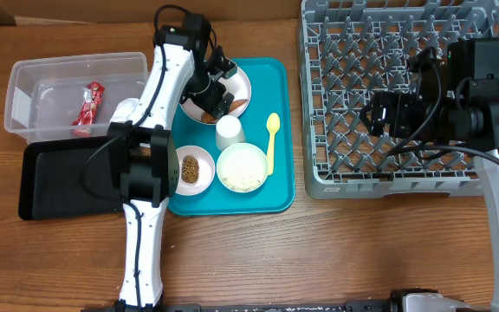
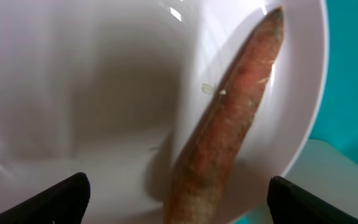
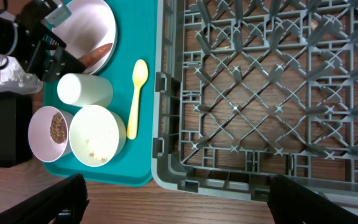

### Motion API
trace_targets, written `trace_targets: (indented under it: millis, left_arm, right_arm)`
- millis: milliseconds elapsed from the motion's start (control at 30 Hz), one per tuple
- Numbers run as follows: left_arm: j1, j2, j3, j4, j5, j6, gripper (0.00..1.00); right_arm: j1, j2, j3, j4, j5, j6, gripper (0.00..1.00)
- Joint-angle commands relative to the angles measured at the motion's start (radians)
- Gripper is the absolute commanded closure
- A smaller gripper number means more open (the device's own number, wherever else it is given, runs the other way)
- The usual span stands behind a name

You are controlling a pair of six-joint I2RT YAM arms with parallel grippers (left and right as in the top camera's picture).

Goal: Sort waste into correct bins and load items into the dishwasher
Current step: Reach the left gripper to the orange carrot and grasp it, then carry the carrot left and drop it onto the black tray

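Observation:
The orange carrot's thick end point(image 1: 209, 117) point(image 2: 197, 189) already has the open fingers of my left gripper on either side of it, so next I will move the gripper down slightly onto it and close the fingers.
An orange carrot point(image 2: 229, 118) lies on the white round plate point(image 2: 73, 81) at the back of the teal tray point(image 1: 275, 195). My left gripper point(image 2: 179, 202) is open low over the plate, its fingertips point(image 2: 61, 199) either side of the carrot's thick end without touching it. My right gripper point(image 3: 179, 202) hangs open with nothing in it above the grey dish rack point(image 3: 260, 93) near its front edge. A red wrapper point(image 1: 87, 106) lies in the clear tub point(image 1: 24, 95). The black tray point(image 1: 59, 182) sits in front of the tub.
On the teal tray stand a white cup point(image 1: 230, 132), a bowl with brown food point(image 1: 194, 169), a bowl with rice grains point(image 1: 243, 167) and a pale yellow spoon point(image 1: 272, 139). The left arm's links cross above the black tray and the teal tray's left edge.

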State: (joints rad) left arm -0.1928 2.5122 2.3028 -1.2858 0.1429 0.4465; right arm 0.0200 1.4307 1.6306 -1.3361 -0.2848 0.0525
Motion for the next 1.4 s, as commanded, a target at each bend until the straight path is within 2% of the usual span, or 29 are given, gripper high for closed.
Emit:
trace_targets:
  millis: [0,200,333,733,833,933,1067,1200,1367]
  left_arm:
    - [0.003,0.001,-0.048,0.030,0.010,0.021,0.07]
    - [0.003,0.001,-0.092,0.087,0.011,0.001,0.11]
    - [0.003,0.001,-0.098,0.100,0.011,0.001,0.18]
    - [0.002,0.002,-0.041,0.019,0.012,-0.010,0.19]
    - [0.002,0.003,-0.070,0.036,0.011,-0.010,0.28]
    - [0.002,0.003,-0.101,0.067,0.008,-0.033,0.51]
    - [0.002,0.003,-0.124,0.098,0.007,-0.070,0.68]
    - [0.002,0.003,-0.108,0.096,0.004,-0.105,0.77]
    - [0.003,-0.002,-0.003,0.028,0.004,-0.171,0.80]
  right_arm:
    - [-0.005,-0.007,0.011,-0.001,-0.009,0.003,0.04]
    - [-0.005,-0.007,0.011,-0.002,-0.009,0.004,0.04]
    - [-0.005,-0.007,0.011,-0.002,-0.009,0.004,0.04]
    - [-0.005,-0.007,0.011,0.008,-0.009,0.004,0.04]
    - [-0.004,-0.007,0.011,0.005,-0.009,0.004,0.04]
    - [-0.005,-0.007,0.011,0.006,-0.009,0.004,0.04]
    - [-0.005,-0.007,0.011,0.005,-0.009,0.004,0.04]
    - [-0.005,-0.007,0.011,0.005,-0.009,0.004,0.04]
    - [-0.005,-0.007,0.011,0.006,-0.009,0.004,0.04]
